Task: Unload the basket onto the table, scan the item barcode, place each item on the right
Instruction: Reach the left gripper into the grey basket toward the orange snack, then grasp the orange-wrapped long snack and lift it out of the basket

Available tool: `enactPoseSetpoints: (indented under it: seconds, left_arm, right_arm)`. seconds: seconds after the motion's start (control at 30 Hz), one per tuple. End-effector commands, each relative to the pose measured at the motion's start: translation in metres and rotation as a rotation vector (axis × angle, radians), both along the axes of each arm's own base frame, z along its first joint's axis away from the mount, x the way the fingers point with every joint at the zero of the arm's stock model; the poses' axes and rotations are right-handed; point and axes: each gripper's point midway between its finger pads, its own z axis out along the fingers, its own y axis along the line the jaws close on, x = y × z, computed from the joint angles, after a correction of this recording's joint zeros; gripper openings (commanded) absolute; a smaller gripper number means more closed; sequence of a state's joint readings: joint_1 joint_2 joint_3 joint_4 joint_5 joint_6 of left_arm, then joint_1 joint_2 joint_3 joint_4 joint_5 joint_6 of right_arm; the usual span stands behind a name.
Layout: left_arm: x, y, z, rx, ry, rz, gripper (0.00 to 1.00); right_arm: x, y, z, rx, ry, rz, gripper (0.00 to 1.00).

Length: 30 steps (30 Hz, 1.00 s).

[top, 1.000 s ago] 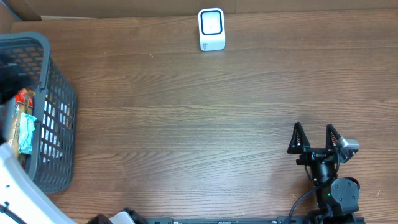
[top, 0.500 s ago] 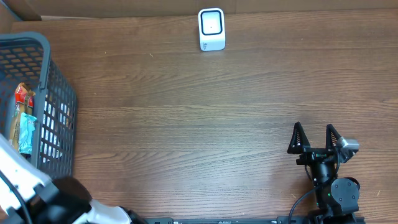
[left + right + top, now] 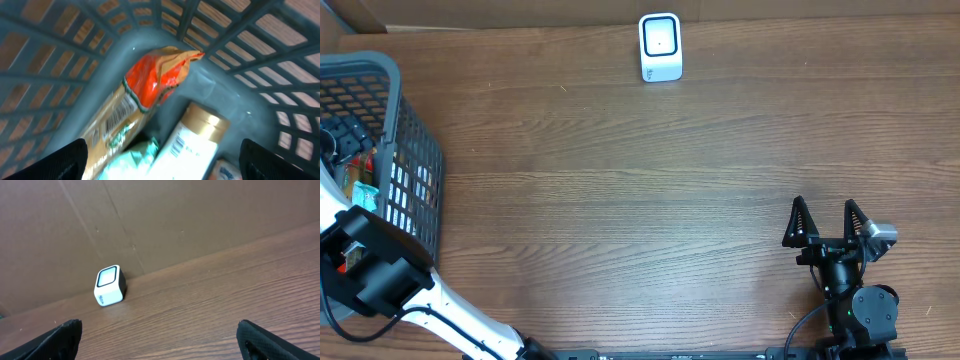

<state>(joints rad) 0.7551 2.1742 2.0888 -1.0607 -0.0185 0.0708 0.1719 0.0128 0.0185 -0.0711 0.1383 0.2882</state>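
Observation:
My left gripper lowers deeper into the basket next, onto the orange-red packet where gold meets red (image 3: 361,167) (image 3: 134,98).
My left gripper (image 3: 160,172) hangs open inside the grey mesh basket (image 3: 412,170), its fingertips (image 3: 62,160) wide apart. Below it lie an orange-red snack packet (image 3: 152,82) with a barcode on its gold side, a white bottle with a gold cap (image 3: 192,137) that also bears a barcode, and a teal packet (image 3: 137,155). Neither finger touches any of them. From overhead the left gripper (image 3: 338,140) is deep in the basket at the far left. The white scanner (image 3: 660,47) stands at the back middle, also the scanner (image 3: 109,285) in the right wrist view. My right gripper (image 3: 825,222) rests open at the front right.
A brown cardboard wall (image 3: 165,220) runs behind the scanner along the table's back edge. The basket's walls (image 3: 260,45) close in tightly around the left gripper. Bare wood table (image 3: 620,200) stretches between the basket and the right arm.
The left arm has swung over the basket and its gripper is still above the items. Its jaws have narrowed slightly. The right arm has not moved.

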Motion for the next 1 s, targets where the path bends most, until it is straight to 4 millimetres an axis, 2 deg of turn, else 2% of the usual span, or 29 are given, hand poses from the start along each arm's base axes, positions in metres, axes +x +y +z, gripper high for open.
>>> enactPoseSetpoints:
  seconds: [0.0,0.2,0.43,0.63,0.77,0.9,0.97]
  left_arm:
    - [0.008,0.008,-0.008,0.034,0.013,-0.096,0.89]
    - [0.01,0.019,-0.037,0.05,0.068,-0.133,0.96]
    - [-0.008,0.034,-0.076,0.041,0.174,-0.09,0.93]
    - [-0.017,0.044,-0.088,0.025,0.179,-0.064,0.9]
    - [-0.018,0.039,-0.099,-0.029,0.162,-0.075,0.87]
    - [-0.025,0.029,-0.126,-0.094,0.208,-0.079,0.8]
    - [-0.028,0.026,-0.135,-0.119,0.221,-0.062,0.65]
  right_arm:
    - [0.0,0.001,-0.002,0.004,-0.003,0.003,1.0]
    - [0.0,0.001,-0.002,0.004,-0.003,0.003,1.0]
    - [0.0,0.001,-0.002,0.004,-0.003,0.003,1.0]
    - [0.0,0.001,-0.002,0.004,-0.003,0.003,1.0]
    - [0.0,0.001,-0.002,0.004,-0.003,0.003,1.0]
    - [0.0,0.001,-0.002,0.004,-0.003,0.003,1.0]
    - [0.0,0.001,-0.002,0.004,-0.003,0.003,1.0]
